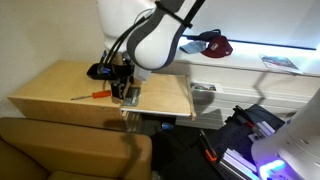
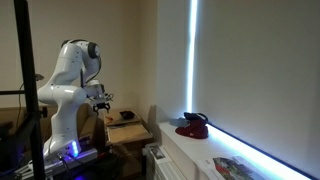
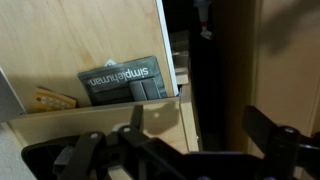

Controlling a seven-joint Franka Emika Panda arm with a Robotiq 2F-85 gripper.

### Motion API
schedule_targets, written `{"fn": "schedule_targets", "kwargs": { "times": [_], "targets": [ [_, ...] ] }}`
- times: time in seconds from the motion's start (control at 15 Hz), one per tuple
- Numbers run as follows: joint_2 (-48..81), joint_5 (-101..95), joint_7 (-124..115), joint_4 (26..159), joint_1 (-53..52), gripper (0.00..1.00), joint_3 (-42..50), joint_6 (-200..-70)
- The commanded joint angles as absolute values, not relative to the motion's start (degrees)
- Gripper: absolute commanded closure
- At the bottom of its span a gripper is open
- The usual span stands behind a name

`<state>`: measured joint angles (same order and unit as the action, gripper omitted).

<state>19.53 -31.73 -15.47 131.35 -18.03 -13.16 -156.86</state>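
The screwdriver's orange handle lies uncovered on the tabletop, so my open gripper needs to leave the grey packet and lower around that handle to close.
My gripper is open, with nothing between its fingers. In the wrist view it hangs over the right edge of a light wooden table; one finger is above the wood, the other above the brown seat back beyond the dark gap. A grey "simplehuman" packet lies flat in the open drawer just ahead of the jaws, and an orange object is to its left. In both exterior views the gripper hovers a little above the table, near a screwdriver with an orange handle.
A white shelf runs beside the table, carrying a red cap and a magazine. A brown seat back stands in front of the table. Dark equipment with violet light is on the floor.
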Motion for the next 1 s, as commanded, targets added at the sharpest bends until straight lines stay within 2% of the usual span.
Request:
{"fn": "schedule_targets", "kwargs": {
  "times": [0.0, 0.27, 0.47, 0.53, 0.93],
  "targets": [
    [30.8, -41.1, -23.4, 121.3, -23.5, 0.0, -7.1, -160.1],
    [40.0, -46.5, -31.0, 109.3, -29.2, 0.0, -1.4, -161.0],
    [44.5, -38.6, -27.8, 102.0, -29.4, 0.0, -1.9, -159.0],
    [41.4, -39.6, -28.4, 107.1, -30.9, 0.0, 0.0, -160.9],
    [46.4, -35.3, -28.2, 102.1, -32.2, 0.0, 1.7, -164.2]
  ]
}}
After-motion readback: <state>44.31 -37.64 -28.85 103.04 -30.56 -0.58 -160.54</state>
